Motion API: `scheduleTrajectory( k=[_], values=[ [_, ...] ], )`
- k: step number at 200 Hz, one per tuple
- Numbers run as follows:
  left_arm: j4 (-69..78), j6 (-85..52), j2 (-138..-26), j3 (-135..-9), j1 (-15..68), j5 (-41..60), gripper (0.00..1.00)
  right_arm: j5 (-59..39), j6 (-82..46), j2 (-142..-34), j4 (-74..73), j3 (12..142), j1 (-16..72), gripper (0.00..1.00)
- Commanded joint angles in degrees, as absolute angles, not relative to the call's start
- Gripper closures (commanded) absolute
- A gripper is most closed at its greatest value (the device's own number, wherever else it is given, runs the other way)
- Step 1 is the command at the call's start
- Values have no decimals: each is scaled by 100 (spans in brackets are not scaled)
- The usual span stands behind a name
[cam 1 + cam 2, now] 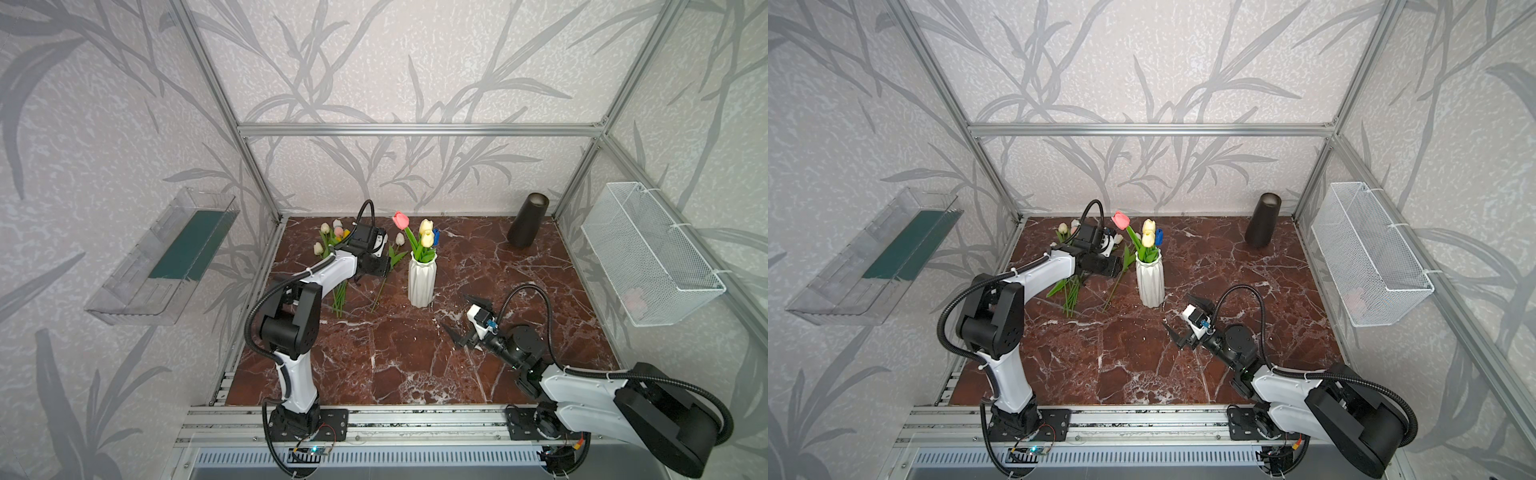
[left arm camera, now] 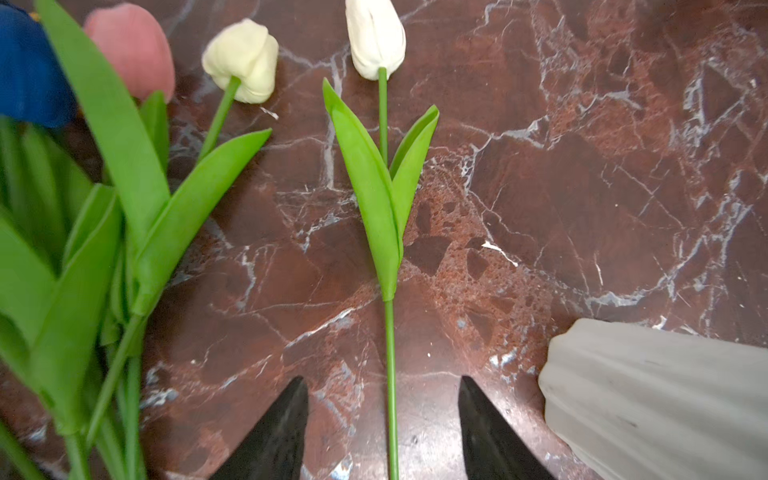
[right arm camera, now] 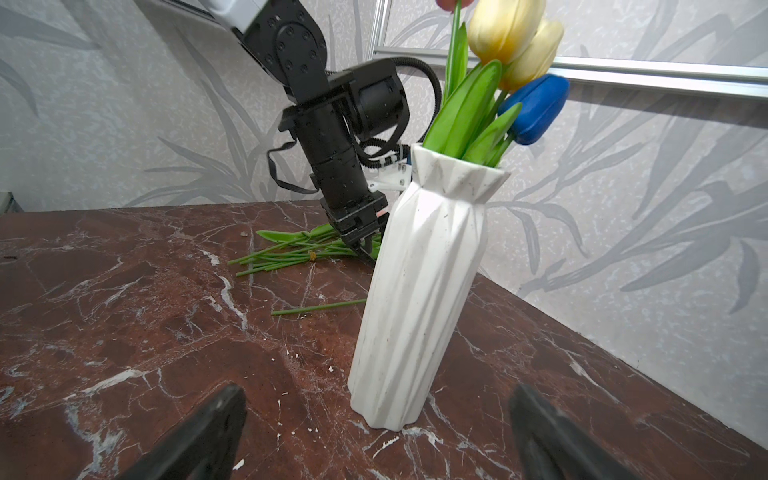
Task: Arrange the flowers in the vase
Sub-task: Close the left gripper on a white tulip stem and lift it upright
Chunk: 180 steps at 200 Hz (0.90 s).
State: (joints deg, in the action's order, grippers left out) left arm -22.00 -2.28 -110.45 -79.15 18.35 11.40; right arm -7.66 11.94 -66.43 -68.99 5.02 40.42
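Note:
I will lower my left gripper onto the green stem's bare part beside the leaf base and close it there, because the stem is between my open fingers.
A white ribbed vase [image 1: 422, 282] [image 1: 1150, 282] [image 3: 419, 291] stands mid-table holding a pink flower [image 1: 401, 219], two yellow ones [image 1: 426, 232] and a blue one [image 3: 536, 108]. Left of it, several loose flowers [image 1: 332, 241] lie in a pile. One white tulip [image 2: 374, 37] lies apart, between the pile and the vase. My left gripper [image 2: 382, 380] [image 1: 357, 280] is low over this tulip's stem [image 2: 390, 415], open, with the stem between its fingers and a gap on each side. My right gripper [image 3: 376, 388] [image 1: 455, 311] is open wide and empty, facing the vase from the front right.
A black cone-shaped vase [image 1: 528, 222] stands at the back right corner. A white wire basket [image 1: 648, 253] hangs on the right wall and a clear plastic tray [image 1: 166, 257] on the left wall. Aluminium frame posts border the marble table [image 1: 415, 365].

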Motion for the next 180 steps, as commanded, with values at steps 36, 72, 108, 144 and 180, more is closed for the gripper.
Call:
scheduleTrajectory(
  k=[36, 72, 108, 144, 180],
  values=[
    [-3545, 27, -12015, -8969, 2008, 858, 44, -626, 1196, -6456, -6986, 457, 4078, 1],
    [-3946, 142, -12445, -9413, 2118, 460, 49, -589, 1205, -6333, -6823, 476, 4078, 1],
    [-4103, 120, -12637, -9608, 2162, 39, 77, -537, 1224, -6243, -6737, 468, 4078, 1],
    [-3841, -3, -12184, -9238, 2140, -109, 99, -516, 1245, -6125, -6634, 454, 4078, 1],
    [-2994, -414, -10775, -8142, 2051, -83, 100, -501, 1224, -6047, -6548, 458, 4078, 1]
  ],
)
